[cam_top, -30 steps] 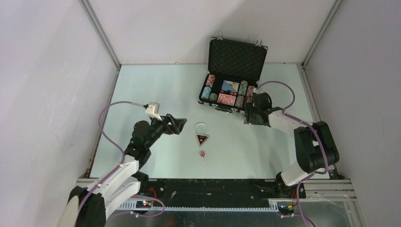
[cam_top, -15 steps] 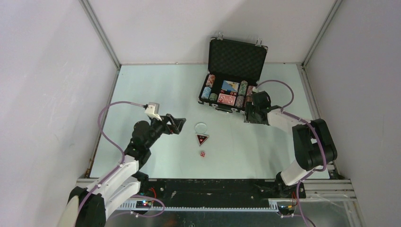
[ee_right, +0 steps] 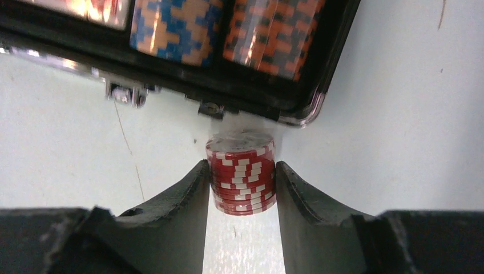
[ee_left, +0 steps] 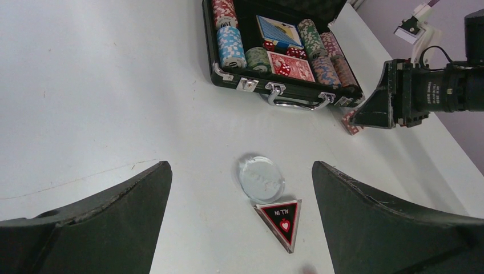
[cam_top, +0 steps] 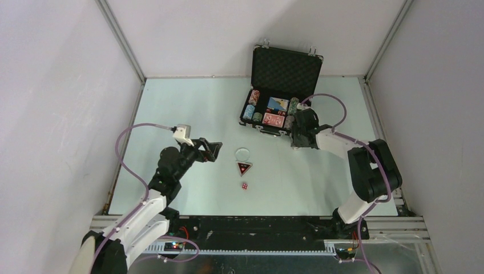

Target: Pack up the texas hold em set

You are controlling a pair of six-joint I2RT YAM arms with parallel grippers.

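Note:
My right gripper will lift outward and to the left in the top view, over the case's slot beyond the short green stack, and release there, because that slot is empty.
The black briefcase (cam_top: 267, 131) lies open at the back, holding striped chip stacks (cam_top: 249, 111), two card decks (cam_top: 274, 119) and red dice (ee_left: 268, 45). My right gripper (cam_top: 298, 140) is at the case's front right corner, shut on a short stack of red-and-white chips (ee_right: 241, 174) that stands on the table against the case rim (ee_right: 251, 98). My left gripper (cam_top: 214, 151) is open and empty; in its wrist view it (ee_left: 241, 166) frames a clear round token (ee_left: 261, 177) and a black triangular token (ee_left: 282, 218). A red die (cam_top: 243, 186) lies nearer.
White walls with metal frame rails close in the table on three sides. The case lid (cam_top: 286, 71) stands upright against the back wall. The right arm's cable (cam_top: 331, 103) loops over the case's right end.
My right gripper has shifted a little left, closer to the case's front right corner. The left arm has barely moved.

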